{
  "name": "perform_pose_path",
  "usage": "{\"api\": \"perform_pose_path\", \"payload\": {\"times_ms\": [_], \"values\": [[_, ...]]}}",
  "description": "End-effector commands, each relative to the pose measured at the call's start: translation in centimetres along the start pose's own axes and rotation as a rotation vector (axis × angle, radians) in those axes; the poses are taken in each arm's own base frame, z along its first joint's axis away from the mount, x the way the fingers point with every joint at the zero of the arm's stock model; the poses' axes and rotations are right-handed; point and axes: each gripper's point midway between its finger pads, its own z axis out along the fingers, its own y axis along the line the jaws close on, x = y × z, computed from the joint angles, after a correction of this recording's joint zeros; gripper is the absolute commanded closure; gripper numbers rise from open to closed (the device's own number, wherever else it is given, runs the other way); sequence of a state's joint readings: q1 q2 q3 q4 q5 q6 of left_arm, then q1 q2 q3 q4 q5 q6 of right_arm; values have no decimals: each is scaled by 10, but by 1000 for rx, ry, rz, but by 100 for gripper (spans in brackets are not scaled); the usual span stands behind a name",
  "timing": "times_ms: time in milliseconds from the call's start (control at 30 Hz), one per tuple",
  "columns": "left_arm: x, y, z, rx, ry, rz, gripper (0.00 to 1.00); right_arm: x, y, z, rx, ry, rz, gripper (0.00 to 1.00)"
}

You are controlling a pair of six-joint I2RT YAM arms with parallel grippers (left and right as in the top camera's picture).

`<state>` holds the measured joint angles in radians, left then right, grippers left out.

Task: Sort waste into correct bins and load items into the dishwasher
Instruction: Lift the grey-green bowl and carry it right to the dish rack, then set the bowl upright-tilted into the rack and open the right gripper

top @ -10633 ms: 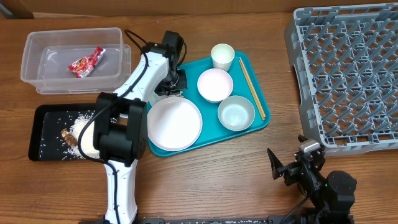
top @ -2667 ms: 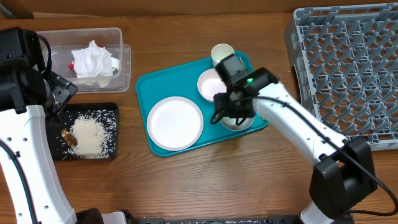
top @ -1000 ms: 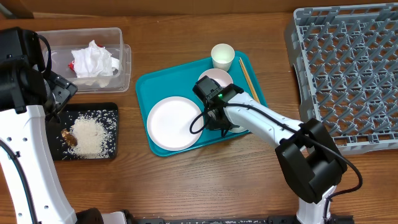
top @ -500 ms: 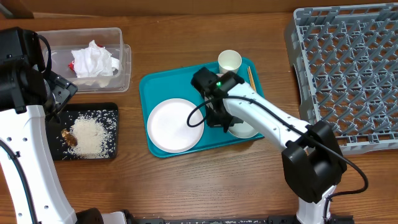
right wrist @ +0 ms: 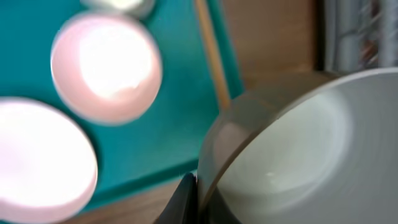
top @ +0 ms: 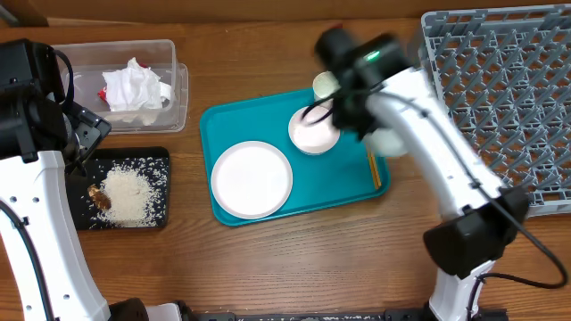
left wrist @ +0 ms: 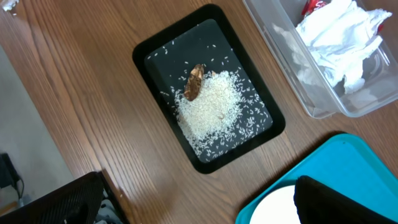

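The robot's right gripper should next swing to the right in the overhead view and tilt the white bowl down onto the rack's far-side wires to let it go, as those wires are empty.
My right gripper (right wrist: 198,196) is shut on the rim of a white bowl (right wrist: 298,149), held in the air over the right edge of the teal tray (top: 268,114); overhead the bowl (top: 389,141) is motion-blurred. On the tray lie a second bowl (top: 312,132), the flat plate (top: 252,178), the cup (top: 323,86), partly hidden by my arm, and the chopsticks (top: 376,169). The grey dishwasher rack (top: 500,98) stands to the right. My left gripper (left wrist: 202,211) hangs open and empty above the black tray (left wrist: 155,50) of rice (left wrist: 211,106) and a brown scrap (left wrist: 194,81).
The clear tub (top: 53,62) at the back left holds crumpled tissues (top: 134,85) and a red wrapper (left wrist: 314,5). My left arm (top: 36,178) stands along the table's left side. Bare wood lies in front of the teal tray.
My right gripper has lifted the bowl off the teal tray and swung it right, towards the rack. The left arm has moved up and to the left, and its gripper has opened.
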<state>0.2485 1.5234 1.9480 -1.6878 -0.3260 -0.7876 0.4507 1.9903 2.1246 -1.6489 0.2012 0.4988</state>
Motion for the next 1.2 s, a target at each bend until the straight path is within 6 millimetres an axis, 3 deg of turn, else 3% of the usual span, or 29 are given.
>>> {"api": "perform_pose_path", "payload": {"times_ms": [0,100,267,400,600,733,800,933,1167], "values": [[-1,2,1,-12,-7,-23,0,-42,-56,-38,-5,-149,54,96],[-1,2,1,-12,-7,-23,0,-74,-106,-48,-32,-222,181,96],[-1,2,1,-12,-7,-23,0,-124,-187,-46,-86,-357,285,96],[-1,2,1,-12,-7,-23,0,-151,-239,-56,-192,-479,349,96],[-1,2,1,-12,-7,-23,0,-175,-306,-89,-426,-703,353,96],[-1,2,1,-12,-7,-23,0,-182,-325,-111,-619,-842,222,96],[-1,2,1,-12,-7,-23,0,-185,-335,-109,-684,-873,198,96],[-1,2,1,-12,-7,-23,0,-195,-344,-83,-806,-877,166,96],[-1,2,1,-12,-7,-23,0,-203,-333,-34,-1137,-840,77,96]]}}
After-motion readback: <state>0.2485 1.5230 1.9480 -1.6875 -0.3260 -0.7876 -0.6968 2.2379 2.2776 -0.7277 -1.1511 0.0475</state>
